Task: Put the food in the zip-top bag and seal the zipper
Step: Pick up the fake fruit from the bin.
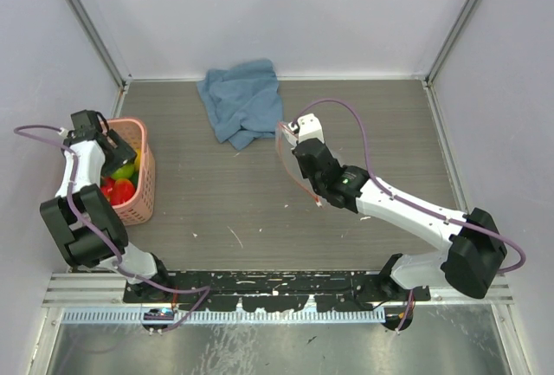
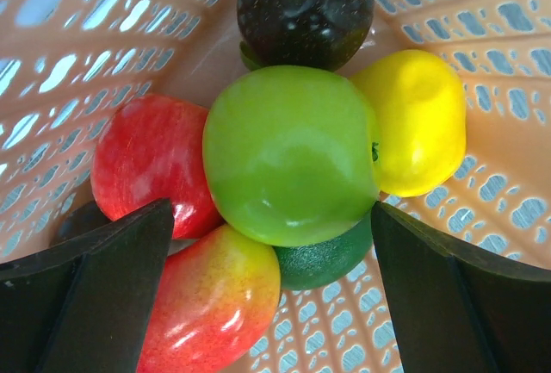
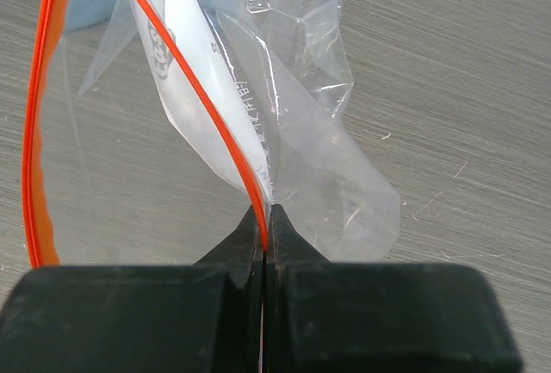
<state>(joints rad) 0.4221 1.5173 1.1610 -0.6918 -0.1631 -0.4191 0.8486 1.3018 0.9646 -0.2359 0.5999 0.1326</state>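
Next, my left gripper stays in place in the basket (image 1: 145,177) and draws its fingers together onto the green apple's sides, since they already stand around it.
The toy fruits lie in the pink basket (image 1: 145,177) at the left. In the left wrist view a green apple (image 2: 288,153) sits on top, with a red fruit (image 2: 146,162), a red-yellow fruit (image 2: 211,304), a yellow fruit (image 2: 422,119), a dark brown fruit (image 2: 301,11) and a dark green one (image 2: 323,261) around it. My left gripper (image 2: 274,291) is open inside the basket, its fingers either side of the green apple. My right gripper (image 3: 263,218) is shut on the red-orange zipper (image 3: 194,89) of the clear zip-top bag (image 3: 327,175), holding it above the table with its mouth open.
A crumpled blue cloth (image 1: 242,102) lies at the back centre of the table, just behind the held bag (image 1: 290,163). Metal frame posts stand at the back corners. The basket sits against the left wall.
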